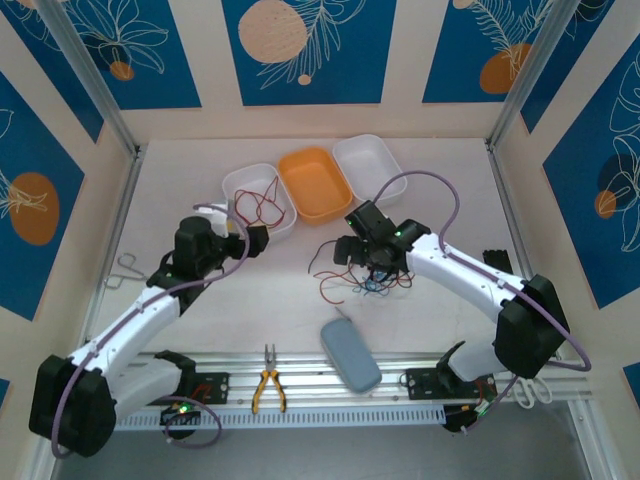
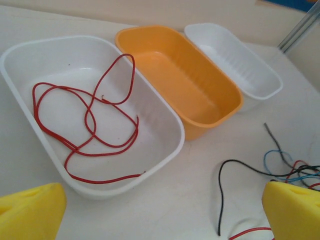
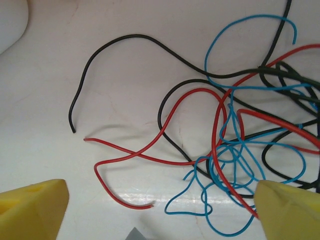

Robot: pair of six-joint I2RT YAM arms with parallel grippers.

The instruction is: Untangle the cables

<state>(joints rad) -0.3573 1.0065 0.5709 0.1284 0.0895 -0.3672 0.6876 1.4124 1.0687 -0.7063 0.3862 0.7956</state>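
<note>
Next, my right gripper shifts away from my left gripper onto the red cable's bent end [image 3: 267, 119], the cable's uppermost part, since it lies on that side.
Two red cables [image 2: 90, 125] lie coiled in the left white tray [image 2: 165, 112], also seen from above [image 1: 262, 205]. My left gripper [image 2: 162, 215] hangs open just in front of that tray with nothing between its yellow fingers [image 2: 30, 212]. A tangle of red, black and light blue cables [image 3: 235, 140] lies on the table to the right [image 1: 365, 280]. My right gripper [image 3: 160, 210] is low over the tangle, jaws wide apart. Blue and red loops lie between its fingers, and a red strand runs against the right fingertip [image 3: 290, 210]. A black cable end [image 2: 220, 200] trails toward the left gripper.
An orange tray [image 1: 315, 182] and a second white tray [image 1: 368, 165] stand behind the tangle. Near the front rail lie a grey case [image 1: 350, 355] and yellow-handled pliers [image 1: 268, 385]. A metal clamp tool [image 1: 122, 268] lies at the left wall.
</note>
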